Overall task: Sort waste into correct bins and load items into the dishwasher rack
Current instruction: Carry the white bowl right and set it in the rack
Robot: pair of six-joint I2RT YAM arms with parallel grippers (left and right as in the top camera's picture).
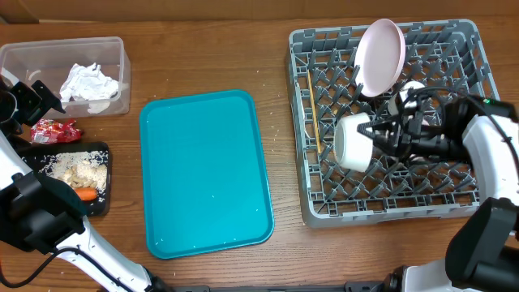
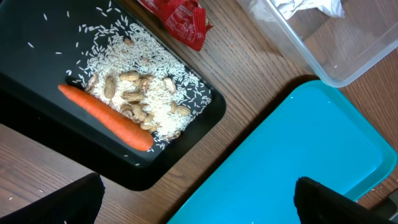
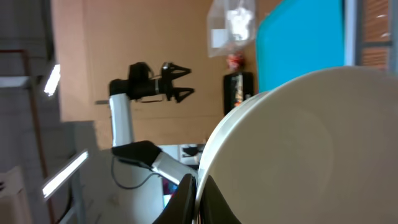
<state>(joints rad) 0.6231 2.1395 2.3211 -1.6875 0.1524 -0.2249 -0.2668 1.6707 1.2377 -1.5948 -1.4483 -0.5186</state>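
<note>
Next, my right gripper carries the small white bowl down and slightly back among the rack's free wires, before it releases the bowl's rim.
My right gripper (image 1: 378,135) is shut on the rim of a small white bowl (image 1: 353,142), held on its side over the grey dishwasher rack (image 1: 381,212). In the right wrist view the bowl (image 3: 298,137) fills the lower right of the frame, its rim pinched in the gripper (image 3: 200,186). A pale pink plate (image 1: 381,55) stands upright in the rack, with a white cup (image 1: 411,91) and a chopstick (image 1: 310,105). My left gripper (image 1: 34,96) is open and empty over the left side. The black tray (image 2: 37,68) holds a carrot (image 2: 106,116) and food scraps (image 2: 140,93). Tissue (image 1: 87,83) lies in the clear tub (image 1: 65,45).
A red wrapper (image 1: 55,130) lies on the wood between the tub and the black tray. A flat teal tray (image 1: 207,170) lies mid-table, between the bins and the rack. The left arm's links stretch along the table's left edge.
</note>
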